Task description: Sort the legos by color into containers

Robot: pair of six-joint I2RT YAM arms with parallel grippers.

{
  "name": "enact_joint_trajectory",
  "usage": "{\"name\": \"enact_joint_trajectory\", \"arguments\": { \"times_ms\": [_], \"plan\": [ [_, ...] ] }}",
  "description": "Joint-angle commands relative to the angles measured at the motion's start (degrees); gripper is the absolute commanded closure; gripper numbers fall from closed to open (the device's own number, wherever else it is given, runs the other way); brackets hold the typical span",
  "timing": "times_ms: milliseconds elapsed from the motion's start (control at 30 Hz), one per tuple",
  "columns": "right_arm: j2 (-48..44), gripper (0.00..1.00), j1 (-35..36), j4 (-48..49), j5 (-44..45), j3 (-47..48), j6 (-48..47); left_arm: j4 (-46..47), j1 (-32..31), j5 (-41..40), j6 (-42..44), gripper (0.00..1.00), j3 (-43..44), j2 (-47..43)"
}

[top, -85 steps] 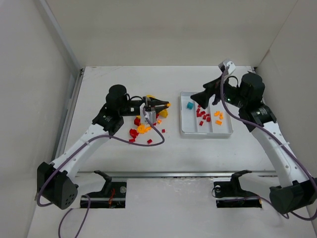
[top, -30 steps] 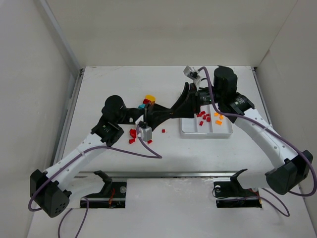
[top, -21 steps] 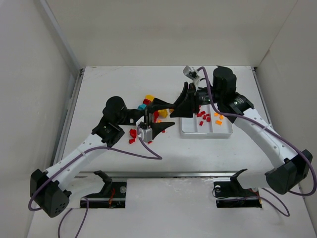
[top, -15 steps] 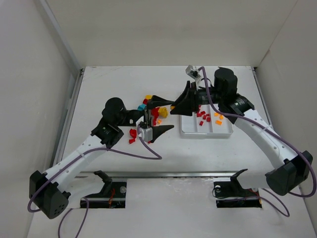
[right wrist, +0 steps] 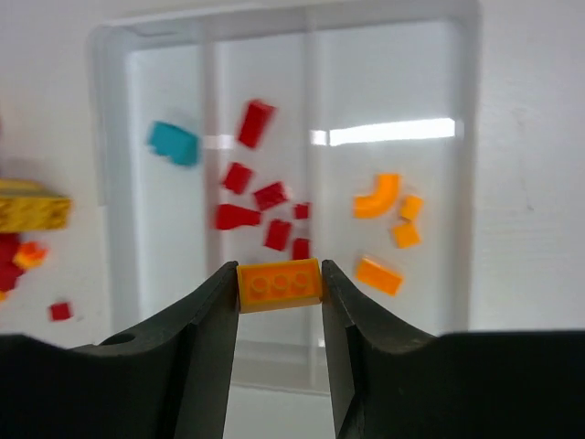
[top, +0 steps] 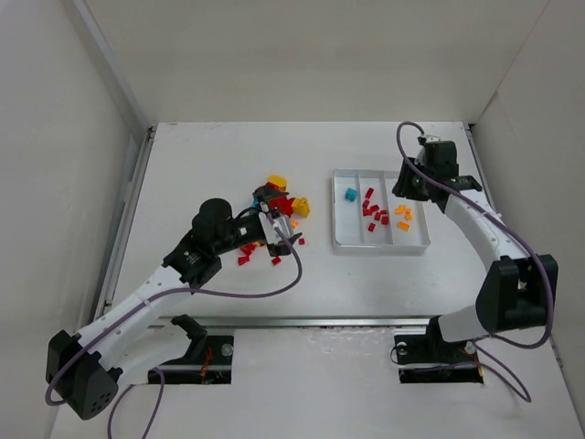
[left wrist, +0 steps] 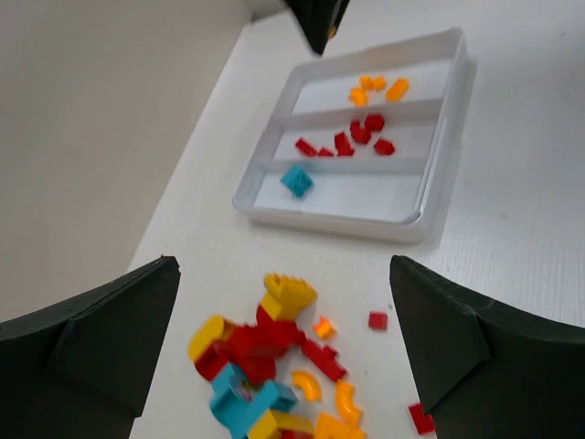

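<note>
Next, the right gripper moves down and to its right in the wrist view to the container of orange bricks and lets go of the matching brick.
The loose legos [top: 274,208] lie in a red, yellow, orange and teal heap left of the white tray [top: 380,249]. My left gripper [top: 277,219] hovers over that heap [left wrist: 265,361], open wide with nothing between its fingers [left wrist: 101,338]. The right gripper [top: 408,187] is above the tray's right side, shut on an orange brick [right wrist: 279,283]. Of the containers in the tray [right wrist: 302,16], the left holds one teal brick [right wrist: 174,142], the middle several red ones [right wrist: 265,206] and the right several orange ones [right wrist: 384,224].
White walls enclose the table on three sides. A few stray red bricks [top: 245,260] lie toward the near side of the heap. In the left wrist view the tray [left wrist: 329,219] sits beyond the heap, with a dark tip of the right gripper [left wrist: 317,20] above it.
The left gripper went from shut to wide open and drew back over the heap. The right arm swung from beside the heap to above the tray's right side, orange brick in its jaws.
</note>
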Motion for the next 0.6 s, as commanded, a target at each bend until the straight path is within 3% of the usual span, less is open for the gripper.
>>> {"name": "enact_joint_trajectory", "arguments": {
  "times_ms": [0,233,333,467,567],
  "plan": [
    [2.42,1.0,-2.73,2.0,8.99,-1.06,1.47,1.01,0.4,-13.4,-10.52,0.01,-1.83,-2.56],
    [14.81,0.99,-4.5,1.48,8.46,5.95,1.47,0.31,2.16,-22.37,-11.77,0.01,-5.17,-0.55],
    [17.9,0.71,-5.11,0.87,8.46,8.59,1.47,1.02,2.16,-27.56,-8.8,0.02,-7.71,0.86],
    [20.71,0.49,-5.11,-0.28,8.46,10.97,1.47,0.41,2.16,-30.82,-6.86,0.17,-10.27,2.36],
    [20.72,0.33,-5.11,-0.28,8.46,12.11,0.94,0.4,2.16,-30.82,-6.32,0.2,-12.11,2.36]
  ]
}}
